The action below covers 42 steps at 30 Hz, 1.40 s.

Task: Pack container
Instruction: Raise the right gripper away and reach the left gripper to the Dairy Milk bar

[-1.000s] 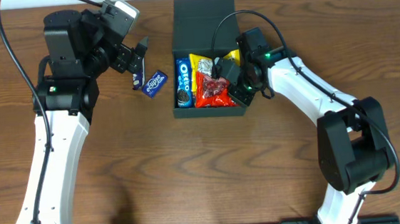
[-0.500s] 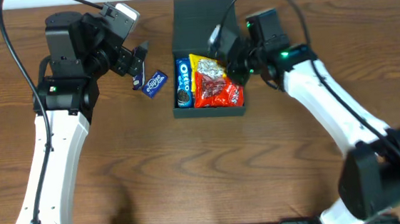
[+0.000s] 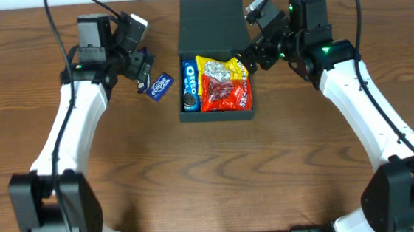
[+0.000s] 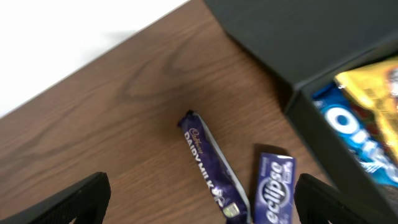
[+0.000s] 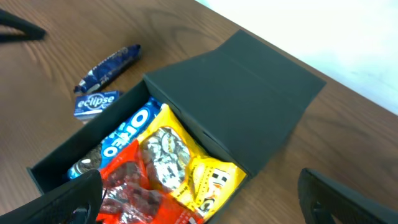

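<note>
The left gripper turns in line with the Dairy Milk bar (image 4: pixel 208 165) and lowers onto the bar's near end (image 4: pixel 232 206) next, as the bar lies slanted on the table below the open fingers.
The container (image 3: pixel 217 116) is a dark square box at the table's back middle, its flap lid (image 3: pixel 212 15) folded open behind it. Inside lie a blue Oreo packet (image 3: pixel 189 82), a yellow packet (image 3: pixel 218 65) and a red packet (image 3: pixel 226 96). My right gripper (image 3: pixel 250 56) hovers open and empty over the box's back right corner; its wrist view looks down on the yellow packet (image 5: pixel 205 177). My left gripper (image 3: pixel 143 71) stands open above a purple Dairy Milk bar (image 4: pixel 208 165) and a blue eclipse packet (image 4: pixel 273 186), left of the box, touching neither.
The eclipse packet (image 3: pixel 161 85) lies just left of the container's left wall (image 4: pixel 323 118). Brown wooden table (image 3: pixel 219 182) stretches in front of the box. The table's white back edge (image 4: pixel 74 37) runs behind the left gripper.
My right gripper has risen out of the box, moved to its back right corner and opened, leaving the red packet inside. The left arm has swung over while its gripper stayed over the purple bar.
</note>
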Tool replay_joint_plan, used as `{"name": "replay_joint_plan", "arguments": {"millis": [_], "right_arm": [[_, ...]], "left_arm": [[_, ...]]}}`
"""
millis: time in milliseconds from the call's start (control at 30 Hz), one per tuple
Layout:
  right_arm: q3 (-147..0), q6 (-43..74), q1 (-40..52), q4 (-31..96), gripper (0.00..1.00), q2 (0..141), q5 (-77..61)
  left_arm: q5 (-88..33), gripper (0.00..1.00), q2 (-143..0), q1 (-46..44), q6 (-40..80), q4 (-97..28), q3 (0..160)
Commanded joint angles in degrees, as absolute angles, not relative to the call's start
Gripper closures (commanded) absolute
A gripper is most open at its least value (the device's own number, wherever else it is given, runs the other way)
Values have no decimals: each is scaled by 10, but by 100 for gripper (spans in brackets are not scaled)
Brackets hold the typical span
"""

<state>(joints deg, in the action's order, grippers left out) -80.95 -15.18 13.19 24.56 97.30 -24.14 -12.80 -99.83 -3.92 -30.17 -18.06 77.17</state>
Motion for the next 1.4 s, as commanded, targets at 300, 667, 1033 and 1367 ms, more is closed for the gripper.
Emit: {"name": "replay_joint_plan", "arguments": {"millis": [300,667,1033,1367], "right_arm": [[-816,-115,130,246,1,974,-365],[-816,-116,130,246,1,974,-364],[-816,-116,130,246,1,974,-362],[-816,-116,130,246,1,974,-362]], "left_arm": [[-124,5,-1111,-8,-201,-130,775],[-146,8,-1174,-10,-91,-96,775],[-108,22,-1210,-13,-62,-90,775],[-46,29,-1212,-16,-55,-92,775]]}}
